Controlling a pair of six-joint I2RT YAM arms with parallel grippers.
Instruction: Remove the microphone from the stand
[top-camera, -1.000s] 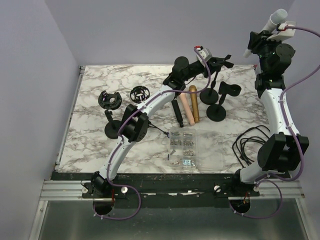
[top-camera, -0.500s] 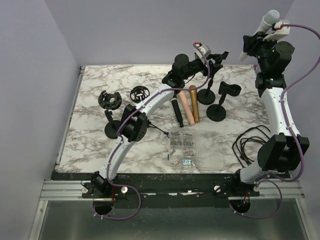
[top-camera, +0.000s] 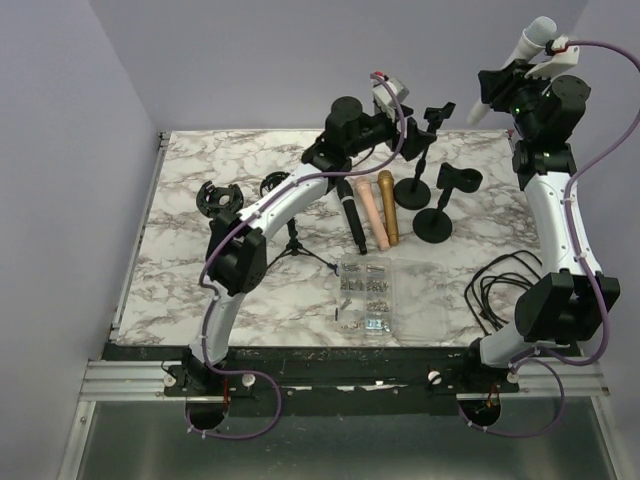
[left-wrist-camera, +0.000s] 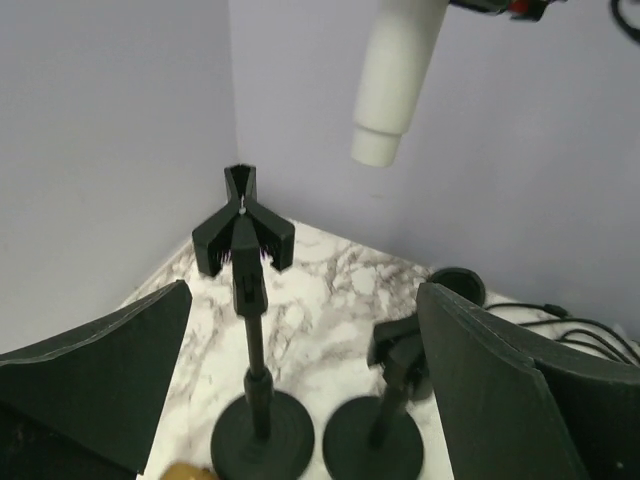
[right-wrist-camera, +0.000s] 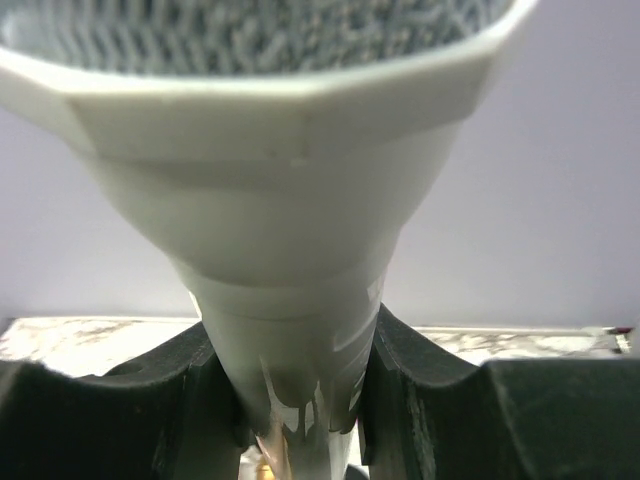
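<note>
The bare marble beside the black microphone is below my right gripper, to its left in the top view, so my right gripper will lower across the table next to free its microphone.
High above the table's far right corner, my right gripper (top-camera: 505, 85) is shut on the white microphone (top-camera: 530, 38); its fingers (right-wrist-camera: 420, 400) clamp the handle below the mesh head (right-wrist-camera: 290, 200). That microphone (left-wrist-camera: 398, 80) hangs clear of the stand (top-camera: 437, 112), a black pole whose clip (left-wrist-camera: 243, 235) holds nothing and whose round base (left-wrist-camera: 262, 435) rests on the marble. My left gripper (top-camera: 420, 128) hovers just left of the stand's top, open, with nothing between its fingers (left-wrist-camera: 100, 380).
A second, shorter black stand (top-camera: 445, 180) is to the right of the first. Black (top-camera: 355, 220), pink (top-camera: 372, 210) and gold (top-camera: 389, 205) microphones lie at mid table. A clear parts box (top-camera: 365, 295), black cable (top-camera: 500, 285), two shock mounts (top-camera: 218, 198) and a small tripod (top-camera: 295, 245) are around.
My left gripper has gone from shut at the stand to wide open and pulled back left and up. The right gripper carried the white microphone slightly left, toward the stand.
</note>
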